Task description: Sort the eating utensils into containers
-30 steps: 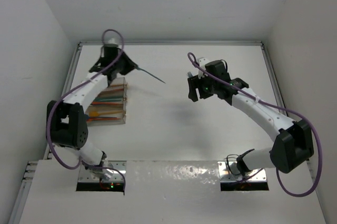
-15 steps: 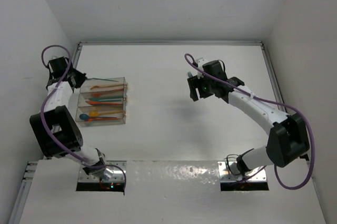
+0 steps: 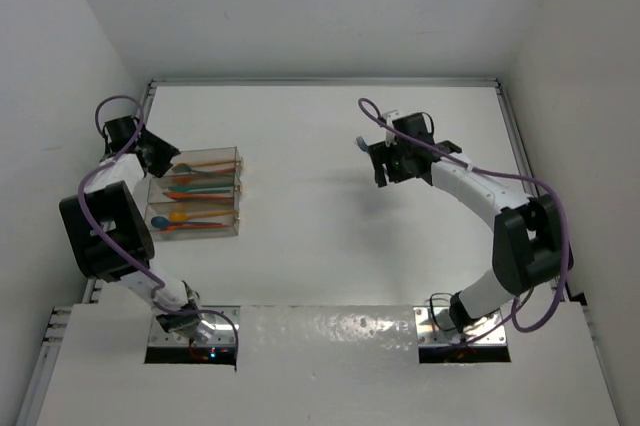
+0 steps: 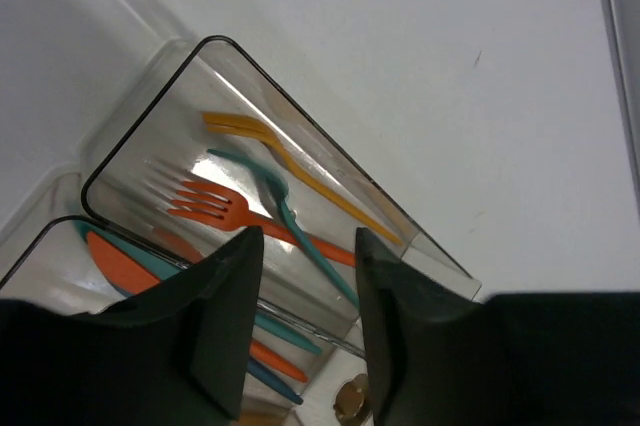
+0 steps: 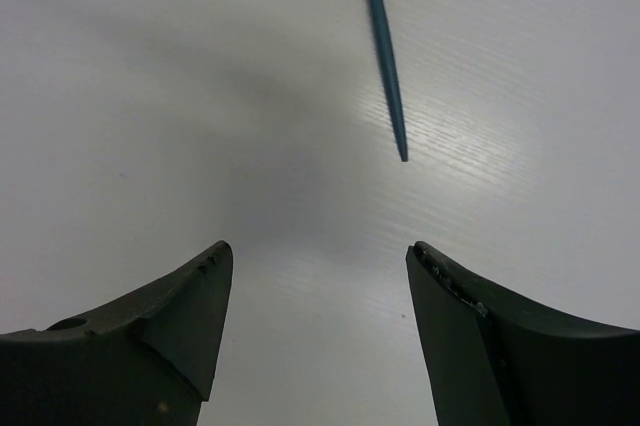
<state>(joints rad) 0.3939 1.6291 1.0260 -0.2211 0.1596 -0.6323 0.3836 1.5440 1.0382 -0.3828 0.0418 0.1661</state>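
I should next move my right gripper outward, lower over the teal utensil handle (image 5: 385, 56) and close; its tip is still ahead of my open fingers.
The containers (image 3: 197, 191) are three clear bins side by side at the table's left. They hold orange, teal and blue utensils. In the left wrist view the far bin (image 4: 130, 136) holds a yellow-orange fork (image 4: 300, 171), a teal fork (image 4: 290, 216) and an orange fork (image 4: 215, 208). The neighbouring bin holds an orange knife (image 4: 125, 264) with teal and blue handles. My left gripper (image 3: 160, 156) is open and empty at the bins' left end (image 4: 305, 246). My right gripper (image 3: 380, 168) is open and empty above the bare table (image 5: 318, 256). A teal utensil handle (image 5: 385, 56) lies ahead of it.
A raised rail (image 3: 140, 136) runs along the table's left edge, close to the left gripper, with white walls on three sides. A purple cable (image 3: 470, 174) loops along the right arm. A metal screw head (image 4: 350, 401) shows on the table near the bins.
A second ago the left gripper held a teal utensil over the table, right of the bins. It then swung far left and now sits open at their left end. The right gripper shifted slightly right.
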